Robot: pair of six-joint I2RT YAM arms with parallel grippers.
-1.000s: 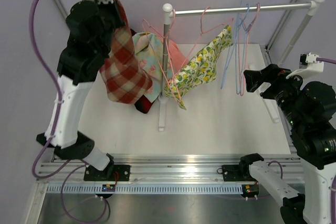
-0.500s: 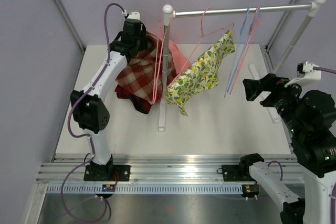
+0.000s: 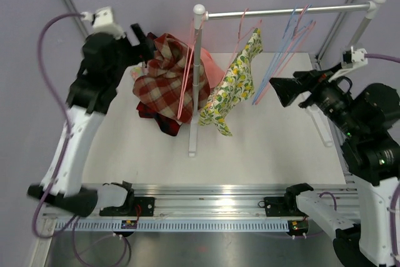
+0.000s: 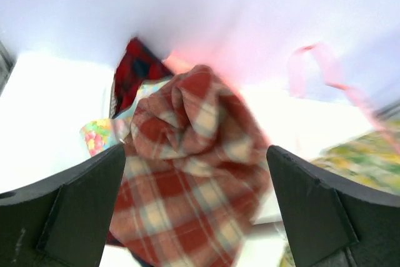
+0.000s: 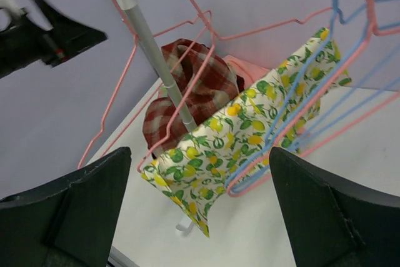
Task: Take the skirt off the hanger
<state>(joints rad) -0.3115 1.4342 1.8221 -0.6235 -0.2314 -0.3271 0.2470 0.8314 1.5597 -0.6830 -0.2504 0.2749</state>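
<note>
Next, my open right gripper moves outward past the blue hangers to the pink hanger's sloping arm, just below its neck, since the skirt (image 3: 234,85) hangs on its pink hanger.
A lemon-print skirt (image 3: 234,85) hangs tilted on a pink hanger (image 3: 245,29) from the rack rail (image 3: 287,10). It fills the middle of the right wrist view, lemon-print skirt (image 5: 250,132). A red plaid garment (image 3: 164,79) lies crumpled on a pile of clothes left of the rack post (image 3: 195,92). My left gripper (image 3: 145,45) hovers just left of it, open and holding nothing; in the left wrist view the plaid garment (image 4: 194,154) shows below the left gripper (image 4: 197,217). My right gripper (image 3: 279,90) is open, right of the skirt and apart from it; its wrist view has the right gripper (image 5: 200,217).
An empty pink hanger (image 3: 185,85) hangs beside the post. Blue and pink empty hangers (image 3: 284,48) hang slanted on the rail between the skirt and my right gripper. Under the plaid lie dark red and floral clothes (image 3: 164,123). The white table (image 3: 269,148) carries the rack.
My left gripper came down, opened, let go of the plaid garment onto the pile, and rose partway back. My right gripper moved left toward the rack. The skirt and hangers swung.
</note>
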